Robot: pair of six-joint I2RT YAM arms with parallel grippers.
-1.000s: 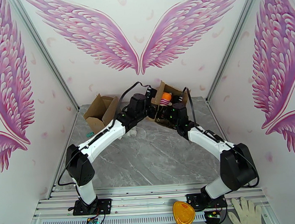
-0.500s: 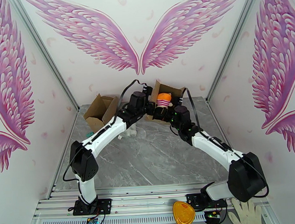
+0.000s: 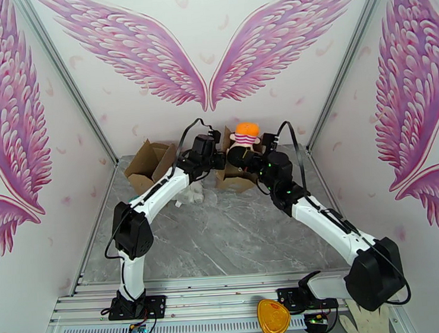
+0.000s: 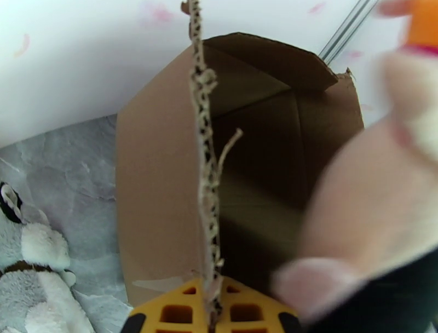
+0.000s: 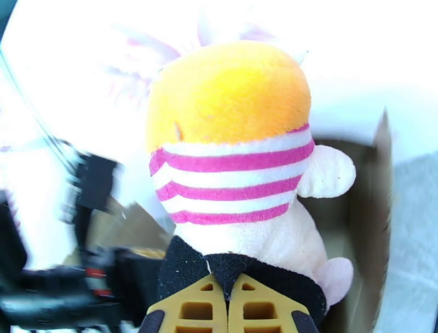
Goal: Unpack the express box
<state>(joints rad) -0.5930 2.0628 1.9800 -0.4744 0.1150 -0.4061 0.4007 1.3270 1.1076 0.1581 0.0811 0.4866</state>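
My right gripper is going to swing away from the grey plush next and go down to the marble beside the box, because the plush toy (image 3: pixel 245 134) is still hanging above the opening.
The express box (image 3: pixel 237 179) is brown cardboard with its flaps open, at the back middle of the table. My left gripper (image 3: pixel 218 159) is shut on its left flap (image 4: pixel 205 164), which stands edge-on between the yellow fingers (image 4: pixel 180 312). The box's inside (image 4: pixel 268 164) looks dark and bare. Above the box hangs a plush toy (image 3: pixel 245 134) with an orange top and pink stripes. My right gripper (image 3: pixel 238 153) is shut on it. In the right wrist view the fingers (image 5: pixel 257 309) pinch the black lower part of the plush toy (image 5: pixel 230 142).
A second open cardboard box (image 3: pixel 152 165) stands at the back left. A grey and white plush (image 3: pixel 191 194) lies on the marble table beside the express box, also seen as the grey plush (image 4: pixel 27 268). A yellow object (image 3: pixel 273 317) and a white glove (image 3: pixel 365 317) lie at the front rail.
My right gripper has raised the striped plush toy from inside the box to above its rim. The left gripper has stayed at about the same place and has kept its hold on the flap.
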